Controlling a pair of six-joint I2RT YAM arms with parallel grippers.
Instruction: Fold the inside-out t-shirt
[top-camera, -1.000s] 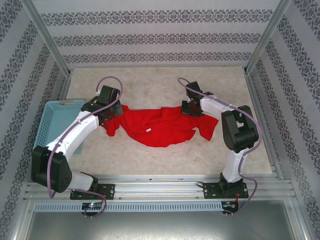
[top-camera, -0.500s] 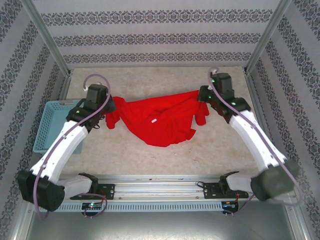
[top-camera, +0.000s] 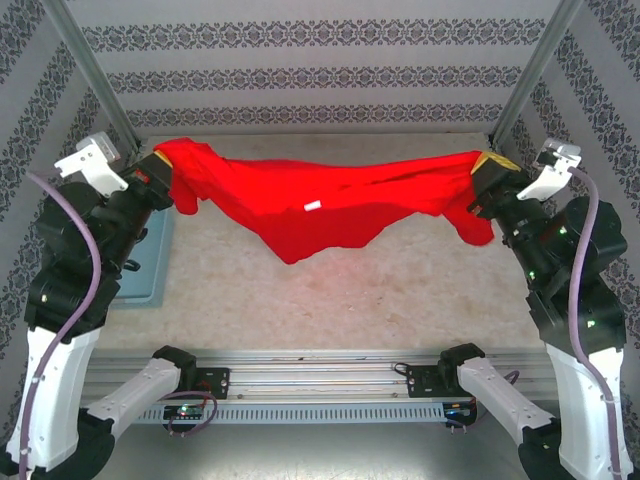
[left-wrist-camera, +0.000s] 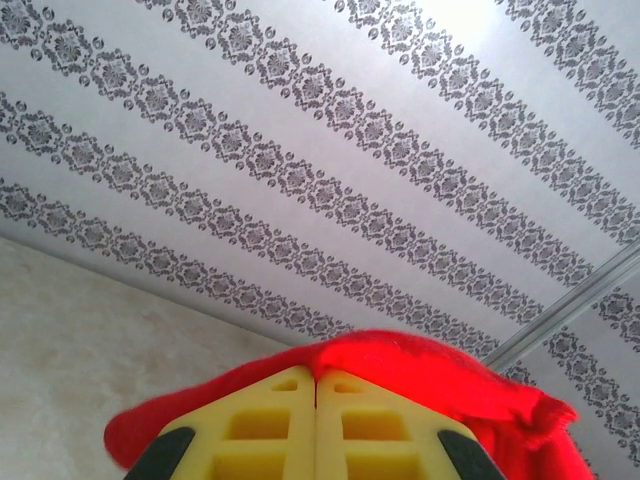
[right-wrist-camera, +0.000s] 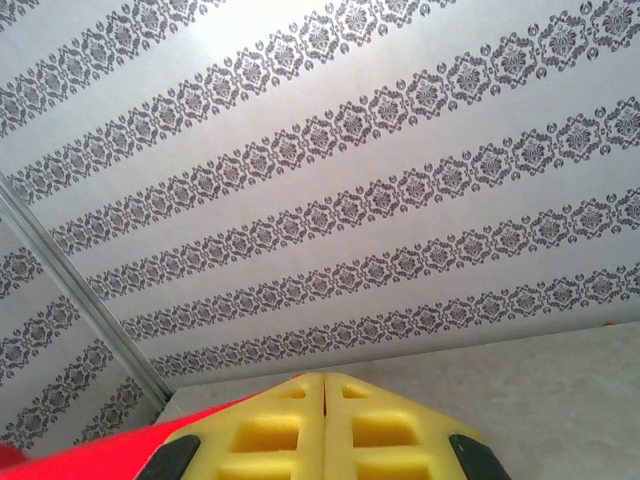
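Next, I lower my left gripper, tipping its fingers downward, and release the shirt's end on the beige tabletop, since the table lies below the raised gripper.
The inside-out t-shirt (top-camera: 320, 205), bright red with a small white tag showing, hangs stretched in the air between both arms, sagging in the middle above the table. My left gripper (top-camera: 160, 168) is shut on its left end. In the left wrist view the yellow fingers (left-wrist-camera: 270, 425) are pressed together with red cloth (left-wrist-camera: 440, 375) bunched over the tips of the left gripper (left-wrist-camera: 316, 375). My right gripper (top-camera: 482, 172) is shut on the shirt's right end. Its yellow pads (right-wrist-camera: 375, 430) meet at the tip of the right gripper (right-wrist-camera: 324, 378), with red cloth (right-wrist-camera: 90, 460) at lower left.
A light blue mesh basket (top-camera: 150, 262) sits at the table's left edge, partly behind the left arm. The beige table (top-camera: 400, 300) lies under the hanging shirt. Patterned walls and metal posts (top-camera: 535, 75) enclose the back and sides.
Both arms have lifted high and spread apart, raising the shirt off the table and pulling it taut between them. Before, it lay crumpled on the table.
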